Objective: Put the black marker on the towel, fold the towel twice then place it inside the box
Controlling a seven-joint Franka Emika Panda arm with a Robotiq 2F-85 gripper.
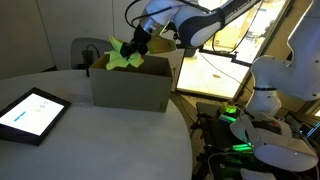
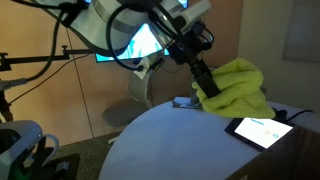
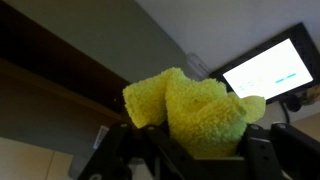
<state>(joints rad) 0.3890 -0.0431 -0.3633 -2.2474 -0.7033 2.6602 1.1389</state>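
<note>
Next, my gripper needs to swing away from the tablet and turn, sinking slightly over the half of the open box farther from the tablet to release the towel point(image 1: 124, 59), since it hangs near the tablet-side end.
My gripper point(image 1: 129, 47) is shut on the folded yellow-green towel point(image 1: 124, 59) and holds it over the open top of the brown cardboard box point(image 1: 130, 90). In an exterior view the towel point(image 2: 240, 88) hangs bunched from the gripper point(image 2: 207, 84). In the wrist view the towel point(image 3: 190, 110) fills the space between the black fingers point(image 3: 190, 150), with the box's dark inside point(image 3: 60, 60) beyond it. The black marker is hidden; I cannot see it in any view.
A black-framed tablet with a bright screen point(image 1: 32, 113) lies on the round grey table point(image 1: 100, 145) beside the box; it also shows in the other views point(image 2: 260, 130) point(image 3: 268, 70). Robot equipment with green lights point(image 1: 240, 125) stands off the table's edge.
</note>
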